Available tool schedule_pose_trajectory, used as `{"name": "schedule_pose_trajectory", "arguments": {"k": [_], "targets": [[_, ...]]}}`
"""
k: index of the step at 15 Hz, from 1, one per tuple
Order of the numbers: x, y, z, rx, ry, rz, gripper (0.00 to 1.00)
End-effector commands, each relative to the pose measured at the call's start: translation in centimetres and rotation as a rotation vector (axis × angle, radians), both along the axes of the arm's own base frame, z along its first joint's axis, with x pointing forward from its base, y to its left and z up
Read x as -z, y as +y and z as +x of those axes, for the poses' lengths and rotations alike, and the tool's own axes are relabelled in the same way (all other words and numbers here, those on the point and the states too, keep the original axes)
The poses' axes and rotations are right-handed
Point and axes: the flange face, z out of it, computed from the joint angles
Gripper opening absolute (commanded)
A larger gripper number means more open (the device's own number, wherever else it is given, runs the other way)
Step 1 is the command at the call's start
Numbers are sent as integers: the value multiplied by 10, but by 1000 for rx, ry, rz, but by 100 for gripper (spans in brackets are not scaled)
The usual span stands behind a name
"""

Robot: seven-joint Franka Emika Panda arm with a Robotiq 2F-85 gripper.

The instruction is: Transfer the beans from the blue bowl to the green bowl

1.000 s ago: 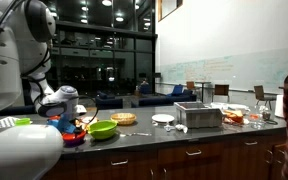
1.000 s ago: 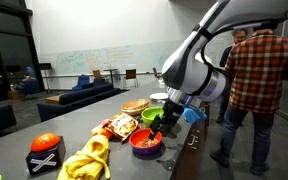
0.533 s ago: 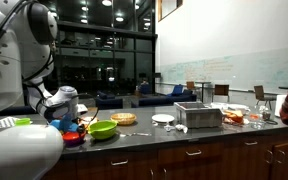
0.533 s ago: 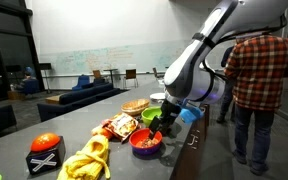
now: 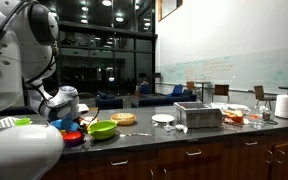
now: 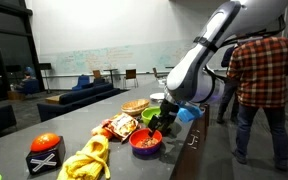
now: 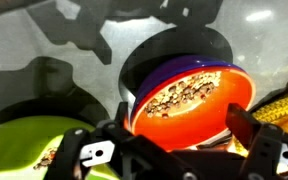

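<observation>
My gripper should move down and left in the wrist view next, onto the blue bowl's rim beside the green bowl. That rim sits off-center between its fingers.
The blue bowl [image 7: 180,66] has a dark blue-purple outside and glows orange-red inside. It holds the beans [image 7: 184,95], a speckled reddish heap. In the wrist view it lies right under my gripper [image 7: 164,140], whose two fingers are spread wide, one at each side of the bowl. The green bowl [image 7: 19,150] sits next to it at the lower left with a few beans on it. In both exterior views my gripper [image 6: 157,125] [image 5: 69,116] hangs low over the blue bowl [image 6: 146,142] [image 5: 72,137], beside the green bowl [image 6: 151,117] [image 5: 103,130].
A yellow cloth [image 6: 86,160] and a black box with a white cross [image 6: 45,157] lie near the counter's end. A flat plate [image 6: 134,106], a grey bin [image 5: 199,116] and a white plate [image 5: 163,118] stand farther along. A person in a plaid shirt [image 6: 259,80] stands beside the counter.
My arm and gripper have hardly moved above the blue bowl. The person in the plaid shirt has shifted beside the counter.
</observation>
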Motion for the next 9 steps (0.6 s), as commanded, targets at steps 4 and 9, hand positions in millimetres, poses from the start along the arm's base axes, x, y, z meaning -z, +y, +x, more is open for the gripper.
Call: {"name": "schedule_pose_trajectory", "arguments": {"k": [4,9], "targets": [[5,1,-5,57,20,-5,100],[5,4,2,87,42,-12,100]]}}
